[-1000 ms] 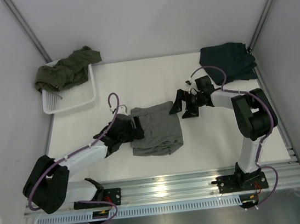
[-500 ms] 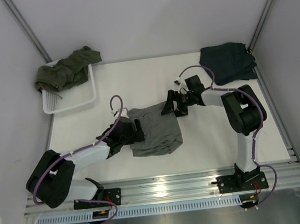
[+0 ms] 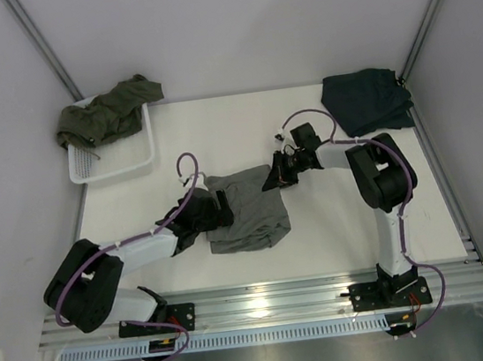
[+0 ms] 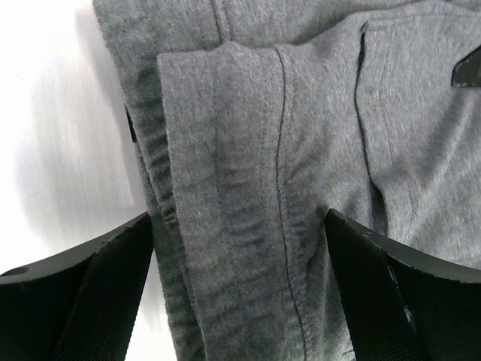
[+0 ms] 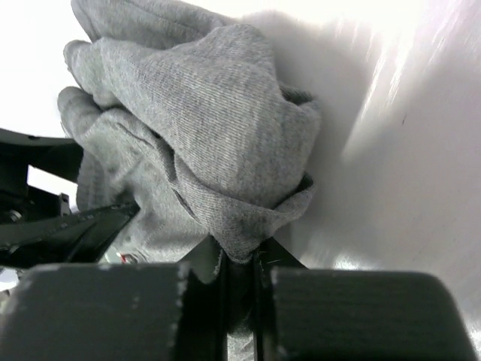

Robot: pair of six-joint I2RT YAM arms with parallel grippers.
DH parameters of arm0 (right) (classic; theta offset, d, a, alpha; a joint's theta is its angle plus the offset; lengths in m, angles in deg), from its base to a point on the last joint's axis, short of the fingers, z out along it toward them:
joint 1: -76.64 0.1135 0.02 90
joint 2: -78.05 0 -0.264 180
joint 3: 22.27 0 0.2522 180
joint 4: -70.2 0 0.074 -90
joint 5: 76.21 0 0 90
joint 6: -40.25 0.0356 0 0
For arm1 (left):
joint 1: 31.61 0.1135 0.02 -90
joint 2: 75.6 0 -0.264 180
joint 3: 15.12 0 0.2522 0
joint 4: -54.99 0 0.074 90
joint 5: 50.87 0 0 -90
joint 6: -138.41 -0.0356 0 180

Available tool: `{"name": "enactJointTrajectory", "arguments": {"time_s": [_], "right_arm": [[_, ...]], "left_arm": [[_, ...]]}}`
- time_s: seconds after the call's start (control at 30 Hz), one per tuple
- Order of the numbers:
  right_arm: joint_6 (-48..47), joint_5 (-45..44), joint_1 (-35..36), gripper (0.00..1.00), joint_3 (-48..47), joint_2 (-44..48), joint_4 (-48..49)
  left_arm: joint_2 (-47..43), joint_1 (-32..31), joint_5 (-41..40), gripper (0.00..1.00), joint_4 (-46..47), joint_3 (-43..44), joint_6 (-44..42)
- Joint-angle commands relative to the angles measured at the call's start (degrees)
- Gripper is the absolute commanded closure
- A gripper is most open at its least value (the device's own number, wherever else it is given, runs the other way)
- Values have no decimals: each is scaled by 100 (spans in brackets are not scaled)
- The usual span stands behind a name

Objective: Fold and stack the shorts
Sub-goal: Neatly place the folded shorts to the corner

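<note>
My right gripper should lift next, carry the grey shorts [image 3: 253, 210] outward over the navy pile, lower them and let go, because the dark navy shorts [image 3: 365, 98] lie flat and folded.
The light grey shorts [image 3: 253, 210] lie rumpled at the table's middle. My left gripper [image 3: 219, 208] stands open at their left edge; in the left wrist view its fingers [image 4: 90, 293] straddle a folded seam of the grey shorts [image 4: 301, 150], wide apart. My right gripper [image 3: 273, 176] is at the upper right corner of the shorts, shut on a bunched fold of the grey shorts [image 5: 203, 128] that is pinched in my right gripper [image 5: 240, 274]. The dark navy shorts [image 3: 365, 98] lie at the back right. The olive green shorts [image 3: 108, 113] hang over the basket.
A white mesh basket [image 3: 115, 164] stands at the back left corner. Grey walls with metal posts close in the table on both sides. A metal rail [image 3: 266, 302] runs along the near edge, carrying both arm bases.
My right gripper has travelled left to the grey shorts' upper right corner and shut on the cloth. The left gripper stayed open and barely moved at the left edge.
</note>
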Motion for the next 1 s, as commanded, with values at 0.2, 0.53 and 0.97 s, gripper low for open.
{"name": "enactJointTrajectory", "arguments": {"time_s": [0.2,0.53,0.97], "right_arm": [[210,-150,-507,100,-462,-46,524],[-27,-185,-1448,100,-2464,-1038,-398],[1061,-394,-2046,100,-5394,-2877,-110]], "left_arm": [[-934,35,4,4,-863,-80,-119],[-1550,35,91,4,-1356,25,-216],[-1024,35,346,4,-1172,140,-286]]}}
